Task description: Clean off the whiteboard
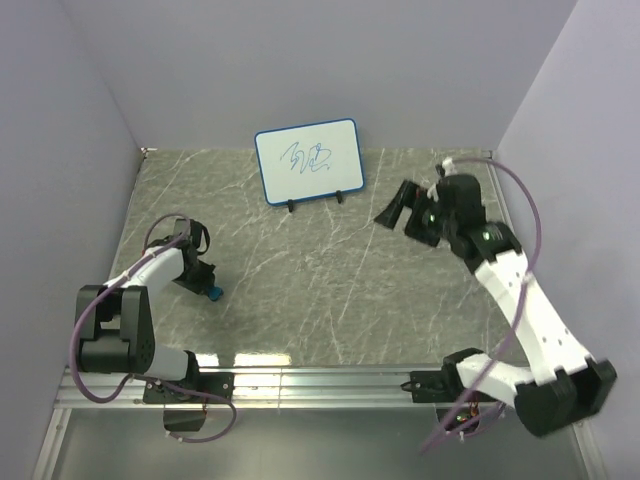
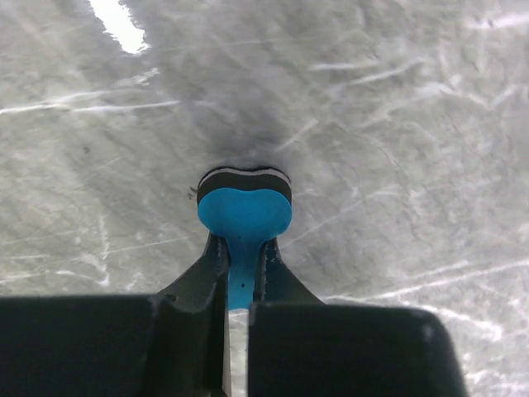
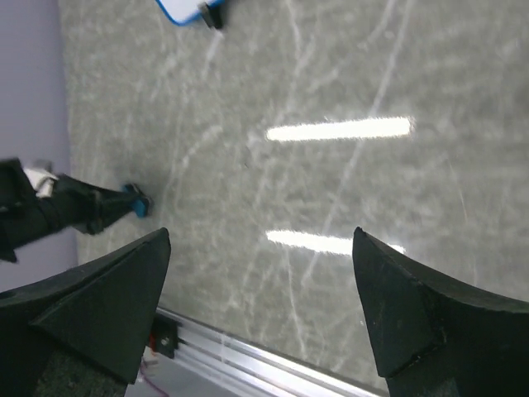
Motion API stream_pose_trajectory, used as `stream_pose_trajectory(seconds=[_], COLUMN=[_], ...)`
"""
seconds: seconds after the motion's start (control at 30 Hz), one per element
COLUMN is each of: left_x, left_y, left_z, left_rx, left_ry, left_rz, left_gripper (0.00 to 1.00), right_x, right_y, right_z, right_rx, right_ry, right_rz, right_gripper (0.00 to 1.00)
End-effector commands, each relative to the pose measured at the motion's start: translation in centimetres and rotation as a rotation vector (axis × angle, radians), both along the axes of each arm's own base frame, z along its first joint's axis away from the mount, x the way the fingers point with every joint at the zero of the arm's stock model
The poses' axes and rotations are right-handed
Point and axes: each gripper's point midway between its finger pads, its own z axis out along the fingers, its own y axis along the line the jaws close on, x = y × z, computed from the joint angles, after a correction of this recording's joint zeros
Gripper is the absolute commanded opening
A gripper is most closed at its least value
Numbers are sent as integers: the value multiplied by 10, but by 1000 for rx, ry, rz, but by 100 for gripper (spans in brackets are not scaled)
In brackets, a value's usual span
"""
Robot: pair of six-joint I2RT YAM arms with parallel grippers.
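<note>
The scribble leaves the whiteboard's nearest side edge clear, so I will next move my right gripper outward there, then down to close on the whiteboard's lower corner.
The whiteboard stands upright on two black feet at the back of the table, with a blue scribble on it. Only its lower corner shows in the right wrist view. My left gripper is shut on a small blue eraser, held low over the table at the left; the eraser also shows in the top view and the right wrist view. My right gripper is open and empty, raised right of the whiteboard.
The grey marbled table has a metal rail along its near edge. Purple walls close in the back and both sides.
</note>
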Motion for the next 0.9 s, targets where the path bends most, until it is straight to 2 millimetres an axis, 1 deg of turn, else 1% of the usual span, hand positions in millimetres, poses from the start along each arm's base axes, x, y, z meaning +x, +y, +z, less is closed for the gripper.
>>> stream_pose_trajectory(seconds=[0.0,0.03,0.07,0.1,0.13,0.17,0.2,0.23,0.27,0.3,0.33,0.37,0.4,0.43,0.47,0.5,0.53,0.57,0.63,0.67,0.7,0.73,0.77,0.83,0.87], left_x=[7,7,7,13,15,14,20,21,21,21,20,20,19,19,18,18,13,11,9,9,9,9,9,8,12], left_y=[-19,-20,-22,-24,-27,-27,-29,-30,-30,-29,-29,-29,-28,-29,-30,-29,-28,-25,-22,-22,-21,-21,-21,-22,-23], left_z=[-6,-2,3,15,22,28,42,49,54,64,68,73,80,84,86,92,93,94,99,101,101,100,99,92,93], left_rx=[-85,-89,-94,-97,-103,-100,-96,-94,-91,-81,-75,-72,-61,-61,-60,-46,-45,-30,-9,-4,-2,-2,-4,-15,-13], left_ry=[-28,-35,-40,-79,-98,-104,-145,-161,-168,-176,-178,-183,-196,-202,-208,-221,-204,-194,-192,-197,-192,-189,-182,-168,-185], left_rz=[-123,-143,-164,-210,-235,-255,-300,-319,-334,-365,-382,-400,-427,-443,-458,-481,-485,-485,-501,-508,-514,-517,-515,-496,-495], left_gripper=[0,0,0,0,0,0,0,0,0,0,0,0,0,0,0,0,0,0,0,0,0,0,0,0,0], right_x=[54,59,78,98,109,123,139,150,168,181,190,211,218,227,242,249,257,270,286,298,306,311,322,335,344], right_y=[-2,7,11,0,0,5,7,7,14,17,22,26,33,35,38,38,37,35,31,30,29,31,34,38,41], right_z=[23,26,17,19,18,12,19,17,15,13,12,9,11,10,5,5,3,-1,-2,-8,-6,-8,-14,-16,-24], right_rx=[17,87,136,183,216,268,278,276,290,301,313,317,341,345,354,360,363,370,374,385,389,402,424,454,487], right_ry=[-50,-27,26,15,18,38,-19,-31,-31,-39,-37,-45,-59,-68,-75,-88,-91,-98,-124,-130,-161,-170,-172,-206,-195], right_rz=[15,77,79,55,59,88,107,114,152,178,207,238,292,306,318,329,328,324,319,314,317,336,342,362,359], right_gripper=[100,100,100,100,100,100,100,100,100,100,100,100,100,100,100,100,100,100,100,100,99,99,99,98,97])
